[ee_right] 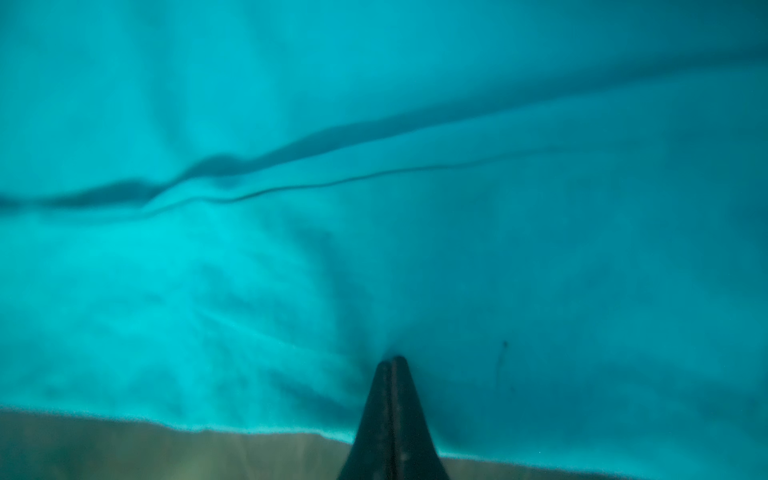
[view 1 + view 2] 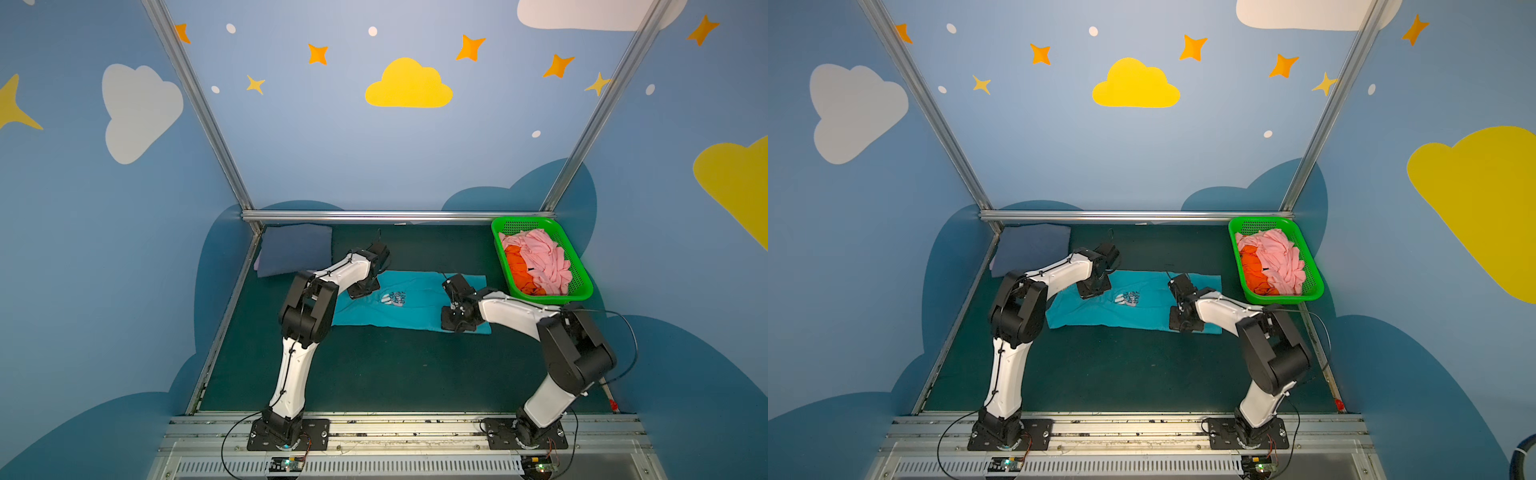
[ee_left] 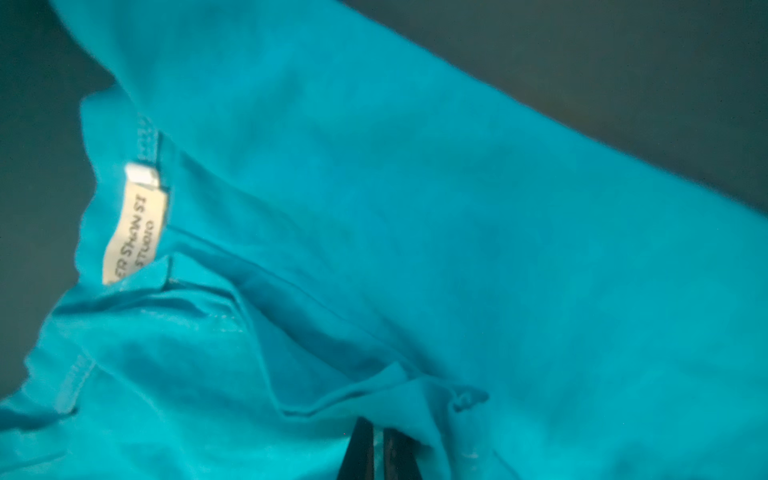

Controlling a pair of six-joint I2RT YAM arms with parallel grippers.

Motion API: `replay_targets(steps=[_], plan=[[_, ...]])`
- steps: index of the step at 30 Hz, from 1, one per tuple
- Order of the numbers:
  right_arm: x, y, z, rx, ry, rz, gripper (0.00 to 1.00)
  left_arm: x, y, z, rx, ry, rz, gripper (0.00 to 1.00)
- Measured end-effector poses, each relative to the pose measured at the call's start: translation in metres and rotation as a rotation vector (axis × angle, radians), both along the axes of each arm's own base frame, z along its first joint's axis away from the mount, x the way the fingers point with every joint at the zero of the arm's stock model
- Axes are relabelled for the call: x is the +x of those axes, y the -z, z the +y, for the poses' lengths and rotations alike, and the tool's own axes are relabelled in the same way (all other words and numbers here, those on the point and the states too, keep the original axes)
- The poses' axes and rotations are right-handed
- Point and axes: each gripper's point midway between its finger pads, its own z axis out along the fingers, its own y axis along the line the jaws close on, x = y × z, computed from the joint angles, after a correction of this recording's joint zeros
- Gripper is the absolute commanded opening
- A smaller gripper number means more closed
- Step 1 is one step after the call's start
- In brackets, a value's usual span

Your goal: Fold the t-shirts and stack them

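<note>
My left gripper will next drag the shirt's fold outward to the bare mat before the bar (image 2: 399,257), which is outward of it, and release the fold, since the shirt lies crosswise.
The teal t-shirt (image 2: 415,307) (image 2: 1142,313) lies folded lengthwise into a long strip across the middle of the dark green mat, white print up. My left gripper (image 2: 363,291) (image 3: 378,440) is at its left end, near the neck label (image 3: 133,232), shut on a fold of teal cloth. At the shirt's front right corner my right gripper (image 2: 455,322) (image 1: 392,361) is shut, and the cloth puckers into its tips. A slate-blue t-shirt (image 2: 295,249) lies folded at the back left, with a pale lavender edge (image 2: 257,266) under it. Pink (image 2: 540,257) and orange (image 2: 517,262) t-shirts are crumpled in the basket.
The green perforated basket (image 2: 584,286) (image 2: 1314,286) stands at the back right by the wall. An aluminium frame rail (image 2: 374,215) runs along the back edge of the mat. Both arm bases sit on the front rail (image 2: 395,419).
</note>
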Motion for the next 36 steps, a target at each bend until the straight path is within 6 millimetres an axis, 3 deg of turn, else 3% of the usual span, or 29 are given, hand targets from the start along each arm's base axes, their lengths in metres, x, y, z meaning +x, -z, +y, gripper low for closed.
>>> replay_targets(steps=[5,11,14,17,19,21,25,27,29,32,34,36], plan=[[-0.052,-0.001,0.025,0.068,-0.1,0.001,0.0,0.025,-0.001,-0.029,-0.024,0.054,-0.041,0.1],[-0.087,-0.003,0.076,0.155,-0.24,0.034,0.0,0.063,-0.005,-0.114,-0.16,0.201,-0.116,0.11],[-0.096,-0.005,0.109,0.199,-0.306,0.067,0.0,0.076,-0.007,-0.16,-0.258,0.275,-0.147,0.11],[-0.096,-0.017,0.148,0.259,-0.368,0.071,0.0,0.084,-0.009,-0.191,-0.34,0.33,-0.165,0.11],[-0.095,-0.032,0.164,0.302,-0.398,0.047,0.0,0.084,-0.009,-0.197,-0.365,0.347,-0.157,0.12],[-0.092,-0.052,0.17,0.338,-0.415,0.007,0.0,0.084,-0.009,-0.19,-0.373,0.34,-0.134,0.13],[-0.084,-0.099,0.152,0.358,-0.391,-0.103,0.0,0.085,-0.017,-0.154,-0.347,0.291,-0.101,0.26],[-0.077,-0.128,0.13,0.369,-0.362,-0.191,0.04,0.081,-0.032,-0.13,-0.324,0.264,-0.096,0.33],[-0.064,-0.148,0.095,0.351,-0.281,-0.292,0.11,0.076,-0.062,-0.105,-0.309,0.237,-0.125,0.38],[-0.044,-0.147,0.034,0.276,-0.127,-0.395,0.22,0.059,-0.119,-0.086,-0.32,0.233,-0.21,0.39],[-0.038,-0.133,-0.002,0.224,-0.048,-0.414,0.25,0.04,-0.149,-0.086,-0.335,0.253,-0.269,0.39],[-0.032,-0.124,-0.029,0.176,0.016,-0.415,0.26,0.016,-0.166,-0.094,-0.356,0.284,-0.305,0.39]])
